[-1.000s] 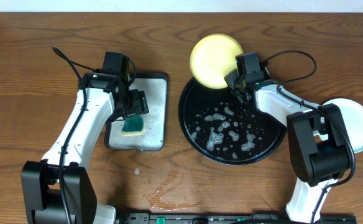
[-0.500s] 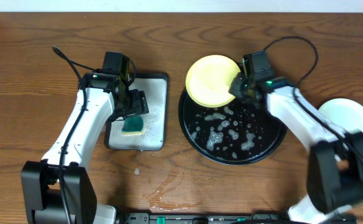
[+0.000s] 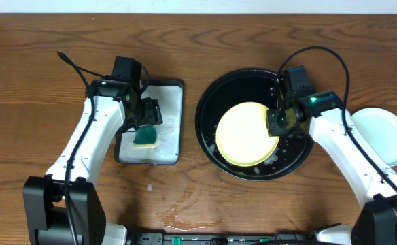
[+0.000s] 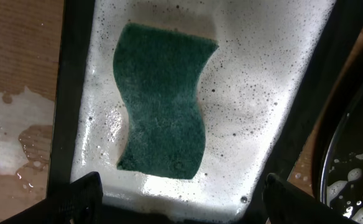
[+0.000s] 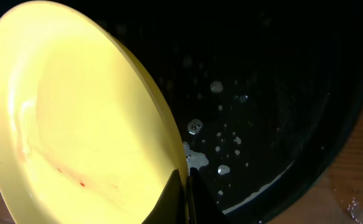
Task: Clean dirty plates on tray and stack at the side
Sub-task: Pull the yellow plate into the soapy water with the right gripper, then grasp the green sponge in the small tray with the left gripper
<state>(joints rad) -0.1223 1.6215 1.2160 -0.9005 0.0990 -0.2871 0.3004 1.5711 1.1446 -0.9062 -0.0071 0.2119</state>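
Note:
The pale yellow plate (image 3: 247, 133) hangs tilted above the bottom of the round black tray, so my right gripper will lower it onto the bottom of the tray next and release the plate's rim.
My right gripper (image 3: 274, 124) is shut on the rim of the pale yellow plate (image 3: 247, 133) and holds it over the middle of the round black tray (image 3: 212, 99). In the right wrist view the yellow plate (image 5: 76, 118) is tilted, with small red smears, and the gripper (image 5: 184, 193) pinches its edge above the sudsy tray (image 5: 281, 93). A pale mint-green plate (image 3: 382, 135) lies on the wood at the far right. My left gripper (image 3: 146, 114) is open over the green sponge (image 3: 145, 138); its fingers (image 4: 181, 199) straddle the sponge (image 4: 163, 109).
The sponge lies in a foamy rectangular silver-grey tray (image 3: 168, 109) left of the black tray. Water and foam lie spilled on the wood (image 3: 185, 204) near the front edge and beside the metal tray (image 4: 7, 134).
My right gripper has carried the yellow plate from the tray's far rim up and over the tray's middle. The left arm has not moved.

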